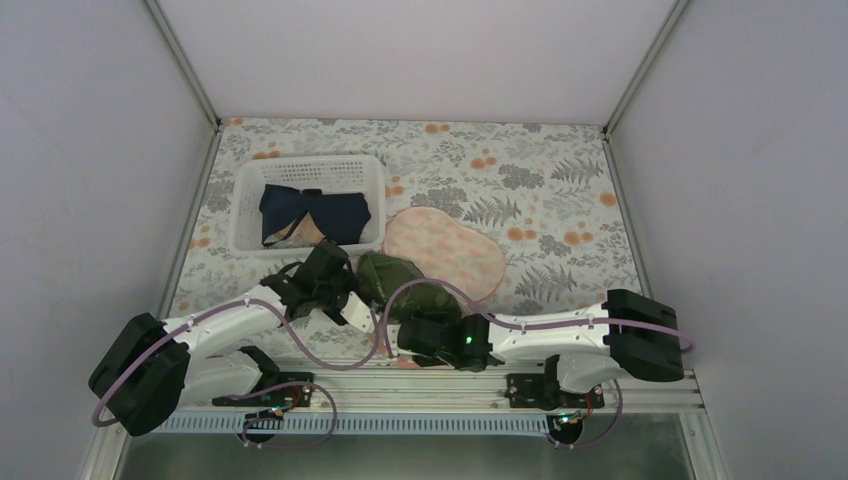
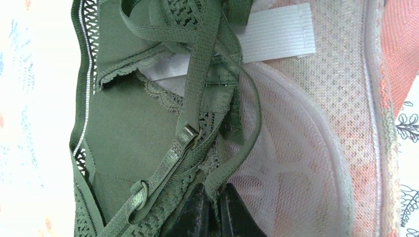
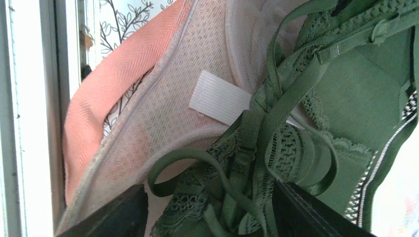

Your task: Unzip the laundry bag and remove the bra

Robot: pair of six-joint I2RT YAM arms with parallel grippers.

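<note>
My left gripper raises the strap next, carries it outward over the navy-blue cloth [image 1: 284,207] and releases it there, because the white basket's top stands open.
The olive-green bra [image 1: 400,285] lies bunched at the near-left end of the peach-pink laundry bag [image 1: 450,250], between my two arms. In the left wrist view the bra [image 2: 133,123] rests against the bag's pale mesh lining [image 2: 341,98], and my left gripper [image 2: 216,205] is shut on a thin green strap edge. My left gripper [image 1: 368,318] sits at the bra's near-left side. My right gripper [image 1: 405,335] is at its near edge. In the right wrist view my right gripper [image 3: 210,215] stands open with the fingers on either side of tangled bra [image 3: 356,89] straps and lace, the bag [image 3: 163,113] behind.
A white slotted basket [image 1: 250,190] holding a navy-blue cloth [image 1: 315,212] stands at the back left, just beyond my left arm. A white elastic strap [image 2: 276,34] is sewn inside the bag. Grey walls close in both sides, and a metal rail [image 1: 420,400] runs along the near edge.
</note>
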